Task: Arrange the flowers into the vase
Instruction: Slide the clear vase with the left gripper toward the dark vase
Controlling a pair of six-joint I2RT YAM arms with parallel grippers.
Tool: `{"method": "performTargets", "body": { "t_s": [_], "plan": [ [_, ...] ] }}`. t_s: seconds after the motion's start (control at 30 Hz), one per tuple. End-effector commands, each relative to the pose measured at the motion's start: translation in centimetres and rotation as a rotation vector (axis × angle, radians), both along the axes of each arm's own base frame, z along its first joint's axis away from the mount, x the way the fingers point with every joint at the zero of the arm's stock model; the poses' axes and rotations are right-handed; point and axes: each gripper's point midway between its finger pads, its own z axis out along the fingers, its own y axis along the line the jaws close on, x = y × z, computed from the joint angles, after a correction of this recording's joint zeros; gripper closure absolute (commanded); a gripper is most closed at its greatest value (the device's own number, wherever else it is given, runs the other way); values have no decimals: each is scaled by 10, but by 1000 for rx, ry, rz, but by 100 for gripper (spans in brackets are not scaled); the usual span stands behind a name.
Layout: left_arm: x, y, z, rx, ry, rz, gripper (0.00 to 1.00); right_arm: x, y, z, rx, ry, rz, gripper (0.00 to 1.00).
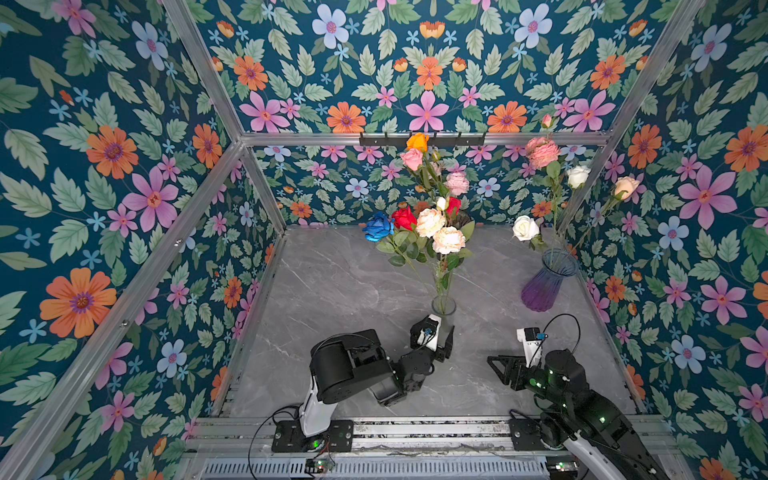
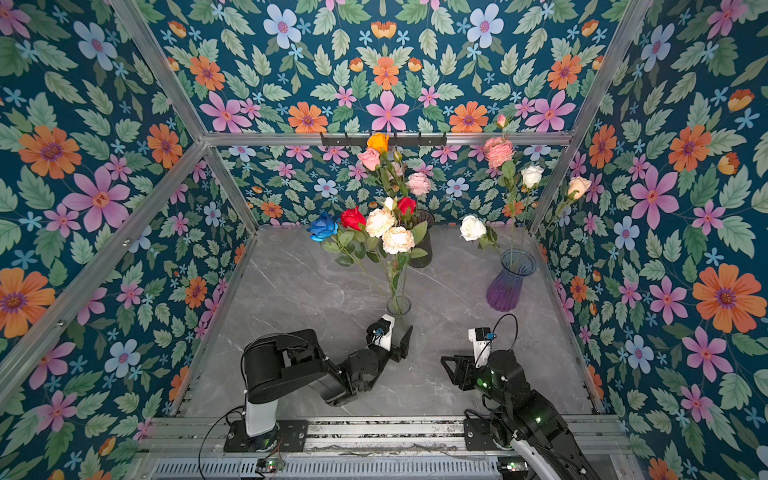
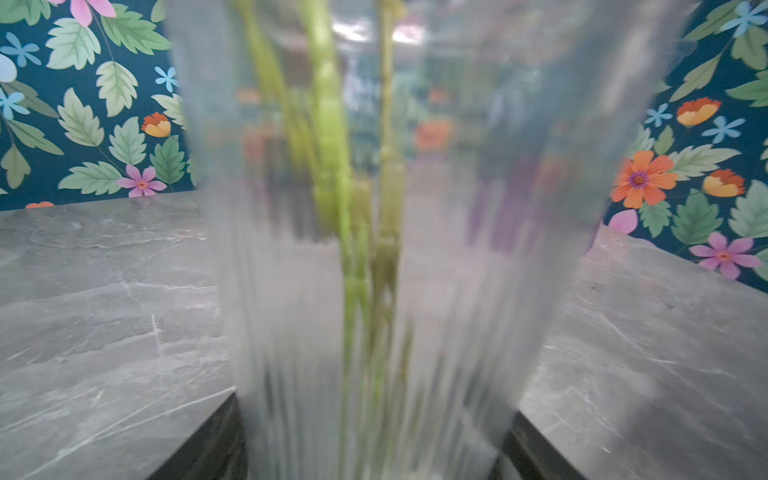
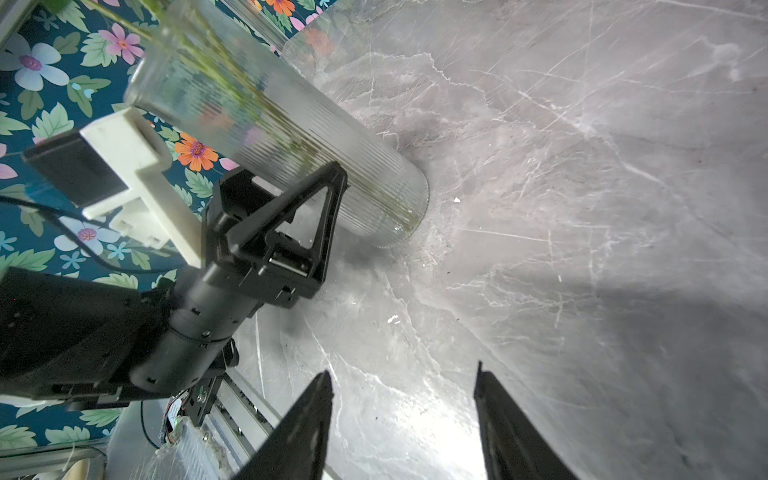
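My left gripper should carry the clear vase outward and release it there on the table, because a bare spot before the dark vase is outward of my left gripper.
A clear ribbed glass vase [image 1: 444,308] stands mid-table holding flowers: a blue rose [image 1: 378,226], a red rose [image 1: 403,217] and cream peonies [image 1: 448,240]. My left gripper [image 1: 436,332] is low around this vase. In the left wrist view the vase [image 3: 457,249] and its green stems [image 3: 332,166] fill the gap, with a black finger [image 3: 208,436] against each side. The right wrist view shows one left finger [image 4: 328,199] lying on the glass [image 4: 353,166]. My right gripper [image 1: 492,363] hovers open and empty [image 4: 403,374] over bare table.
A purple vase [image 1: 544,286] at the right back holds white, pink and peach flowers [image 1: 525,227]. A dark vase [image 2: 424,249] behind the clear one carries orange and pink blooms [image 1: 417,142]. Aluminium frame posts [image 1: 582,199] and flowered walls enclose the grey marble table [image 1: 332,291].
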Motion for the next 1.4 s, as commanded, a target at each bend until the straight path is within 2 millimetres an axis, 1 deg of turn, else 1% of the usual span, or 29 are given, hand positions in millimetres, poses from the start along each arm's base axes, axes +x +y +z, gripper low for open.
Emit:
{"method": "performTargets", "body": {
  "t_s": [0.0, 0.17, 0.33, 0.4, 0.5, 0.6, 0.67, 0.73, 0.8, 0.93, 1.13, 1.37],
  "plan": [
    [5, -3, 13, 17, -45, -23, 33, 1, 1, 2, 10, -9, 0, 43],
    [20, 1, 28, 13, -80, -17, 34, 1, 1, 3, 11, -9, 0, 43],
    [46, 8, 60, -35, -128, -21, 35, 1, 1, 3, 12, -10, 1, 43],
    [59, 11, 74, -64, -156, -34, 35, 1, 1, 3, 12, -10, 1, 43],
    [79, 18, 87, -112, -187, -52, 35, 1, 1, 2, 11, -9, 1, 43],
    [91, 27, 96, -172, -234, -81, 35, 1, 1, 3, 10, -9, -1, 43],
    [95, 31, 95, -197, -255, -105, 35, 1, 1, 3, 11, -9, 0, 43],
    [100, 28, 89, -187, -252, -137, 35, 1, 1, 3, 10, -9, 1, 43],
    [103, 25, 77, -176, -233, -154, 35, 1, 1, 3, 10, -10, 0, 43],
    [107, 24, 62, -178, -194, -147, 35, 1, 1, 3, 10, -10, 1, 43],
    [111, 24, 52, -179, -170, -131, 34, 1, 1, 3, 9, -11, 0, 43],
    [110, 24, 40, -173, -142, -136, 33, 1, 1, 2, 10, -8, -1, 43]
  ]
}}
